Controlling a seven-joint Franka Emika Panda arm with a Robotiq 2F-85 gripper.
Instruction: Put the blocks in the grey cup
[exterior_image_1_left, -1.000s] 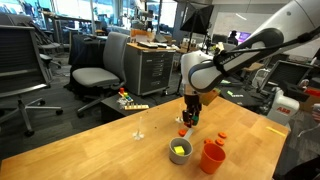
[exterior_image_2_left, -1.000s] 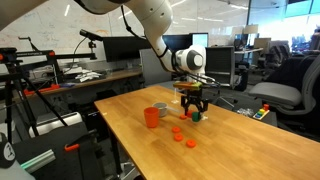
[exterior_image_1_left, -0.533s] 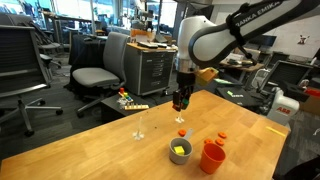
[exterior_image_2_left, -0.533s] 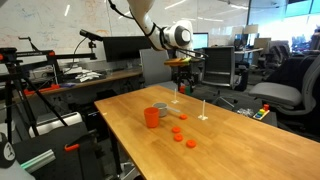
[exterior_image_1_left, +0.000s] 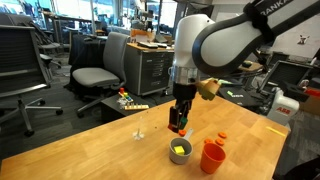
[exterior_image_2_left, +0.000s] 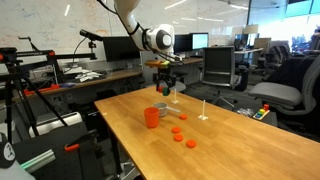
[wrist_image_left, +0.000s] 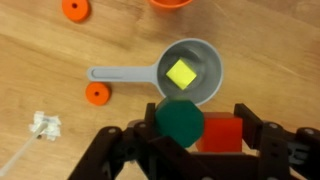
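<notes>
My gripper still holds both blocks above the grey cup's rim, so next it will move down and across over the grey cup's opening (wrist_image_left: 190, 72) to let go of the green block (wrist_image_left: 180, 122).
My gripper (wrist_image_left: 197, 128) is shut on a green block (wrist_image_left: 180, 122) and a red block (wrist_image_left: 222, 133), held side by side between the fingers. It hovers just above the grey cup (wrist_image_left: 192, 60), which has a long handle and holds a yellow block (wrist_image_left: 181, 73). In both exterior views the gripper (exterior_image_1_left: 178, 124) (exterior_image_2_left: 165, 88) hangs over the grey cup (exterior_image_1_left: 181, 151) (exterior_image_2_left: 160, 108). The yellow block (exterior_image_1_left: 180, 149) shows inside the cup.
A taller orange-red cup (exterior_image_1_left: 212, 156) (exterior_image_2_left: 151, 117) stands beside the grey cup. Orange discs (exterior_image_2_left: 180, 133) (wrist_image_left: 96, 94) (wrist_image_left: 73, 9) lie on the wooden table (exterior_image_1_left: 100, 155). A thin white stand (exterior_image_1_left: 140, 127) (exterior_image_2_left: 203, 110) is upright nearby. Office chairs and desks surround the table.
The gripper has lifted the green and red blocks off the table and carried them toward and over the grey cup, rising along the way.
</notes>
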